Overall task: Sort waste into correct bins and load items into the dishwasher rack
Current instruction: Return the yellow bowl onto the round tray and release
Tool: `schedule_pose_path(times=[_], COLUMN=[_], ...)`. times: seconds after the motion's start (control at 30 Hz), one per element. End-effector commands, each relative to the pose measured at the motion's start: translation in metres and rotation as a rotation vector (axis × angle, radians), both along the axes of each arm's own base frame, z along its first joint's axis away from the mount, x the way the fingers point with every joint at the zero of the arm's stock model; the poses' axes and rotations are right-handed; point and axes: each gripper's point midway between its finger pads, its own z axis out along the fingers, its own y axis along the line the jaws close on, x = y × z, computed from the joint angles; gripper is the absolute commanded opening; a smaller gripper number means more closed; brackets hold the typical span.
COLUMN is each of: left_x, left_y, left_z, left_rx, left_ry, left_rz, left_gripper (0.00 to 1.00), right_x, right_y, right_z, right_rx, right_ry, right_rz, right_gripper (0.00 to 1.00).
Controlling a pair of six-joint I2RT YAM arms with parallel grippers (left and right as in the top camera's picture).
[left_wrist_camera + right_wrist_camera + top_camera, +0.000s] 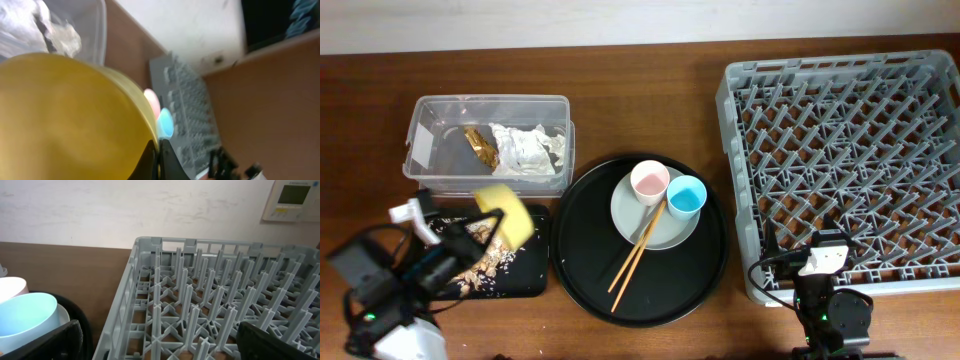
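Note:
The left gripper should go to the right in the overhead view and then down to let go of the bowl (506,212) on the round black tray, because the tray is bare beside the chopsticks.
My left gripper (488,226) is shut on the rim of the yellow bowl (506,212), which it holds tilted over the shallow black tray (525,283). Beige food scraps (483,264) lie in that tray. The left wrist view shows the jaws (157,160) pinching the bowl's edge (65,115). The clear box (490,101) holds the brown-gold wrapper (480,147) and the white napkin (528,147). The plate (672,232) carries the pink cup (649,182), the blue cup (687,195) and the chopsticks (638,255). My right gripper (820,262) is open and empty at the front left edge of the grey rack (840,150).
The plate sits on a large round black tray (650,295) between the bins and the rack. In the right wrist view the open fingers (160,340) frame the rack's pegs (200,290), with the blue cup (25,317) at the left. A wall runs behind the table.

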Motion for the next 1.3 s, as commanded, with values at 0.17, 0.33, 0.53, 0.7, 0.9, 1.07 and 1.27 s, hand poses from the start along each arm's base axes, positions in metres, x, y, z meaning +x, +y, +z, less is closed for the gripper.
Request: schedule_pose_path(times=[0.17,0.33,0.53,0.7,0.9,1.07,1.27], left_x=[0.001,-0.009,-0.019,-0.021,-0.021,-0.024,0.017], left_y=[-0.093,-0.153,-0.170,-0.168,-0.168,-0.167,-0.154], left_z=[-0.027,-0.090,-0.154,-0.160,-0.160,-0.161,-0.088], left_rx=[0.492,0.738,0.868,0.881,0.883,0.887,0.995], left_ry=[0.190,0.302,0.467,0.489,0.493,0.503,0.361], left_rz=[-0.072,-0.238,-0.337,-0.342,-0.343,-0.348,-0.198], left_gripper=[0.00,0.00,0.00,0.00,0.01,0.36,0.37], right_x=[0.000,0.000,0.000,0.000,0.000,0.000,0.000], right_y=[-0.002,-0.002,-0.002,-0.002,-0.002,-0.002,-0.002], right_z=[-0.003,-0.003,-0.003,-0.003,-0.003,-0.003,-0.003], right_rx=[0.002,0.002,0.002,0.002,0.002,0.002,0.002], right_ry=[0.005,0.005,0.005,0.005,0.005,0.005,0.005], right_rz=[-0.010,-0.010,-0.010,-0.010,-0.010,-0.010,-0.010], right_gripper=[0.99,0.99,0.99,0.99,0.99,0.99,0.99])
